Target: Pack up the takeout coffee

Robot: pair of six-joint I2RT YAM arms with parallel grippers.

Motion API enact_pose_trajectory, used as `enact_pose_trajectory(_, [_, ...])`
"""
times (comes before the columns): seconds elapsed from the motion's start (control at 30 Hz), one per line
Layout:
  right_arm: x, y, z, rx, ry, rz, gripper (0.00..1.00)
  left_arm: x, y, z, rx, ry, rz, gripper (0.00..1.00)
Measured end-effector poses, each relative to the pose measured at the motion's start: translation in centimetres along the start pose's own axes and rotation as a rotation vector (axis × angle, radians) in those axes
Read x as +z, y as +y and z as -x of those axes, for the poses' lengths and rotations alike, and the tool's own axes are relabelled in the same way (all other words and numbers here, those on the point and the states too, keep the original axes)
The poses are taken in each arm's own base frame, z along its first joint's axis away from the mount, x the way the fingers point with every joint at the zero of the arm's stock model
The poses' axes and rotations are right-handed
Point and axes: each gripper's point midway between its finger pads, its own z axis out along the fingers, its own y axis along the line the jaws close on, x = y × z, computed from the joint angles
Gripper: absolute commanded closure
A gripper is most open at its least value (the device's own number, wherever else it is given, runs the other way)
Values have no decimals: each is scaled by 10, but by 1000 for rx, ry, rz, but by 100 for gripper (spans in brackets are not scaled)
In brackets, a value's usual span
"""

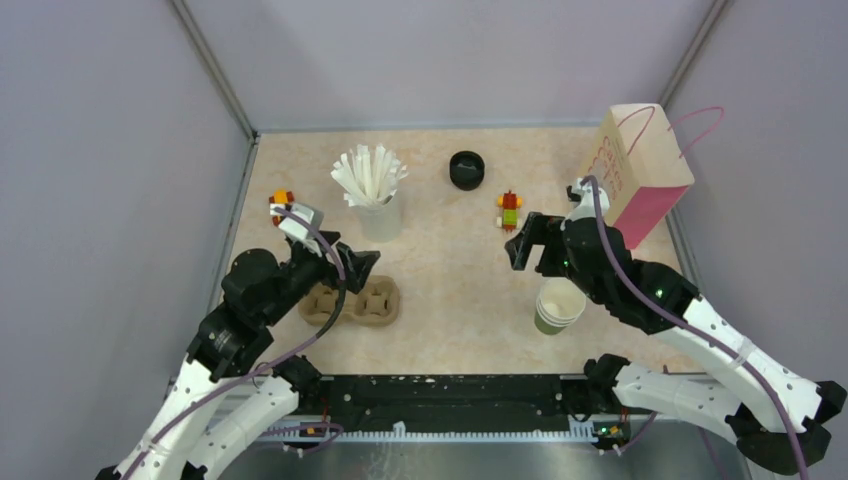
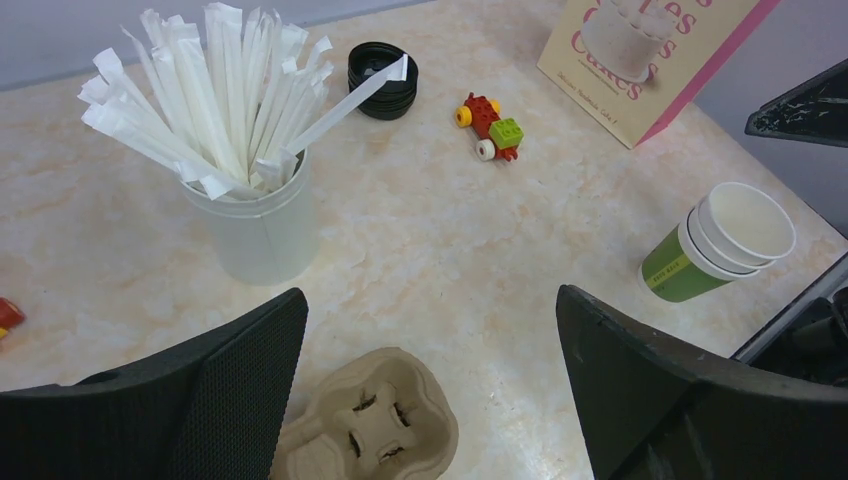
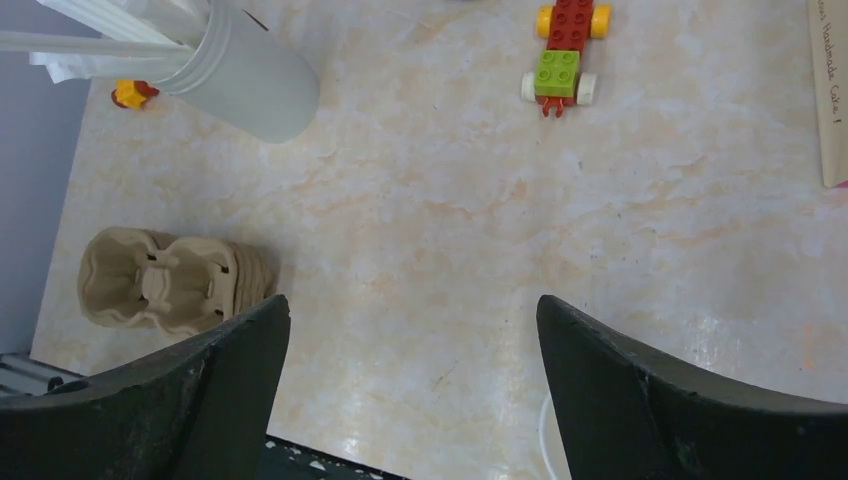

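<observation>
My right gripper moves back and down onto the white rim of the green cups next, one finger inside, because the stack of cups stands open at the top.
No takeout coffee with a black lid shows in any view. A stack of green-sided paper cups (image 1: 558, 305) (image 2: 715, 245) stands at the front right, open at the top. A stack of black lids (image 1: 466, 169) (image 2: 382, 80) sits at the back. My left gripper (image 1: 345, 265) (image 2: 430, 300) hangs open over the brown pulp cup carrier (image 1: 352, 302) (image 2: 365, 425) (image 3: 165, 280), holding nothing. My right gripper (image 1: 528, 250) (image 3: 412, 300) is open and empty above bare table, just behind the green cups.
A white cup of wrapped straws (image 1: 372, 190) (image 2: 250, 210) stands back left. A tan and pink paper bag (image 1: 645, 175) (image 2: 650, 60) stands at the back right. Two toy brick cars (image 1: 510, 211) (image 1: 282, 203) lie on the marbled table (image 1: 450, 270).
</observation>
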Motion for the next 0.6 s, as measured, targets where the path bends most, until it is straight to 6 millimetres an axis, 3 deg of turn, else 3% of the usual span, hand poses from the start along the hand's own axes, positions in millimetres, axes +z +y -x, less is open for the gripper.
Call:
enact_pose_trajectory(0.17, [-1, 0, -1, 23, 3, -1, 10, -1, 0, -1, 6, -2, 0, 1])
enact_pose_trajectory(0.23, [-1, -2, -3, 47, 12, -15, 15, -2, 1, -4, 9, -2, 0, 1])
enact_pose_trajectory(0.4, [-7, -20, -22, 126, 87, -117, 23, -1, 7, -22, 14, 25, 17, 1])
enact_pose_trajectory(0.6, [-22, -50, -38, 222, 168, -339, 47, 2, 18, -56, 9, 94, 54, 1])
